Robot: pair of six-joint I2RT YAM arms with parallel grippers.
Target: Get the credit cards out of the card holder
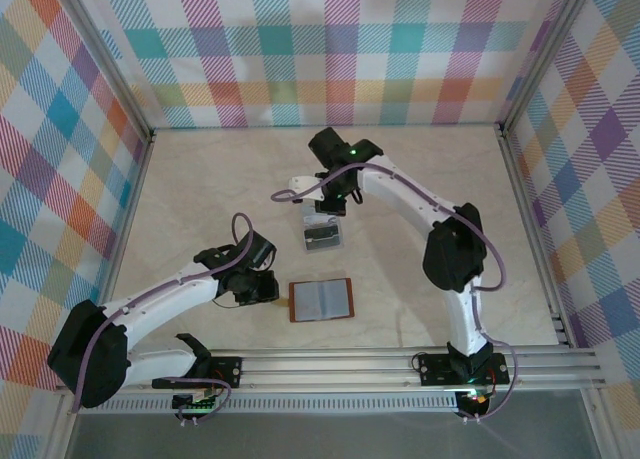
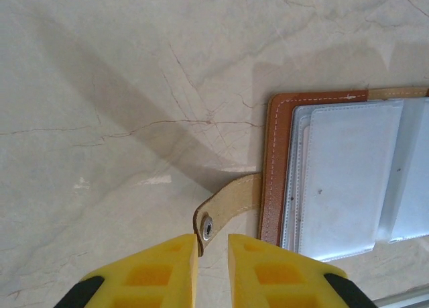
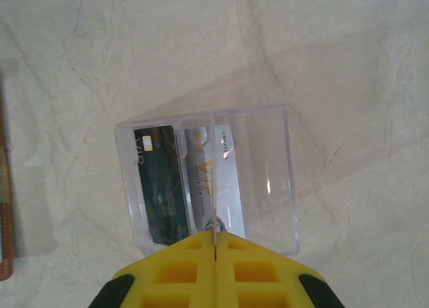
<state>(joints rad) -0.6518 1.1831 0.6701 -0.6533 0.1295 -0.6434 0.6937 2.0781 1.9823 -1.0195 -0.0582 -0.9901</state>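
Observation:
The thin pale card already hangs edge-on right above the silvery card. Next, my right gripper will move down into the clear box and release the thin pale card there.
The reddish-brown card holder lies open and flat on the table, its greyish clear pockets facing up. Its snap tab curls up to the tips of my left gripper, whose jaws stand narrowly open with the tab's end against the left finger. My right gripper is shut on a thin pale card, held edge-on above a clear plastic box. A dark card and a silvery card lie in that box.
The clear box sits just beyond the wallet, under my right gripper. My left gripper is at the wallet's left edge. Checked walls enclose the marble table, and a metal rail runs along the near edge.

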